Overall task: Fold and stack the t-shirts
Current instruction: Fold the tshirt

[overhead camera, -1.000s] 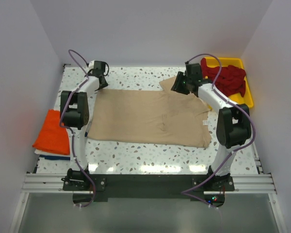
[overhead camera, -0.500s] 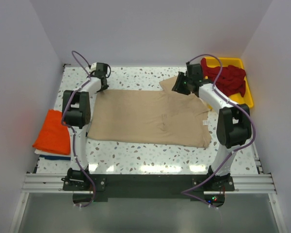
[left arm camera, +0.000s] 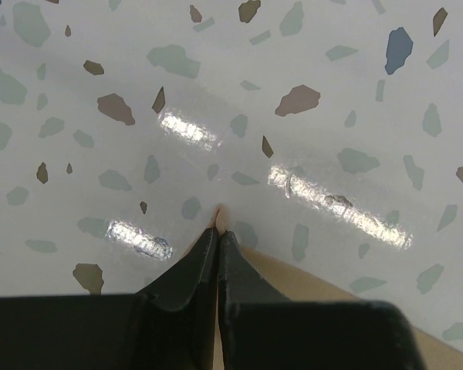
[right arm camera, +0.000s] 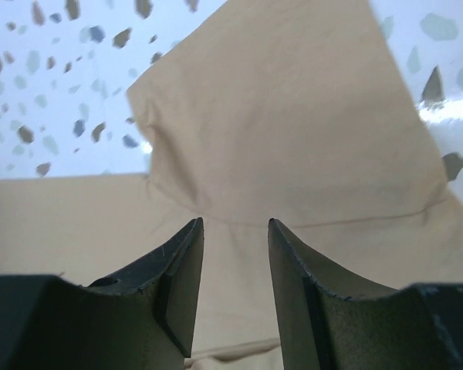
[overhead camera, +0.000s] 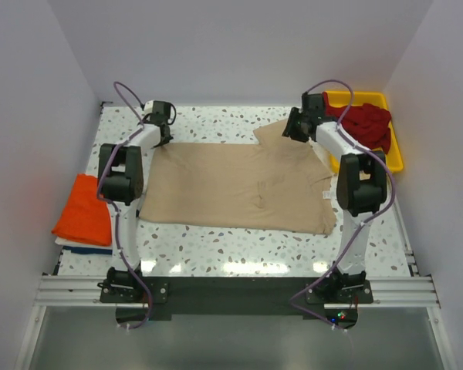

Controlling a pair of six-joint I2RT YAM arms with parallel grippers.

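Observation:
The right gripper moves outward toward the yellow tray next, then lowers onto the sleeve edge, since its open fingers hang inside the t-shirt's sleeve edge [overhead camera: 310,142] [right arm camera: 434,173].
A beige t-shirt [overhead camera: 235,185] lies spread flat across the middle of the table. My left gripper [overhead camera: 163,136] is shut on its far left corner; in the left wrist view [left arm camera: 218,231] a tip of beige cloth [left arm camera: 221,216] sticks out between the closed fingers. My right gripper [overhead camera: 292,131] is open and empty above the shirt's far right sleeve [right arm camera: 293,116], jaws apart [right arm camera: 234,223]. A folded orange t-shirt [overhead camera: 83,210] lies at the left edge on a white and blue one. Dark red t-shirts [overhead camera: 363,123] fill the tray.
A yellow plastic tray [overhead camera: 393,154] stands at the far right corner, close behind my right arm. White walls enclose the speckled table [overhead camera: 231,247] on three sides. The orange stack sits beside my left arm's base.
My right gripper has moved up and to the right, toward the far sleeve and the tray. My left gripper has shifted slightly right, still at the shirt's corner.

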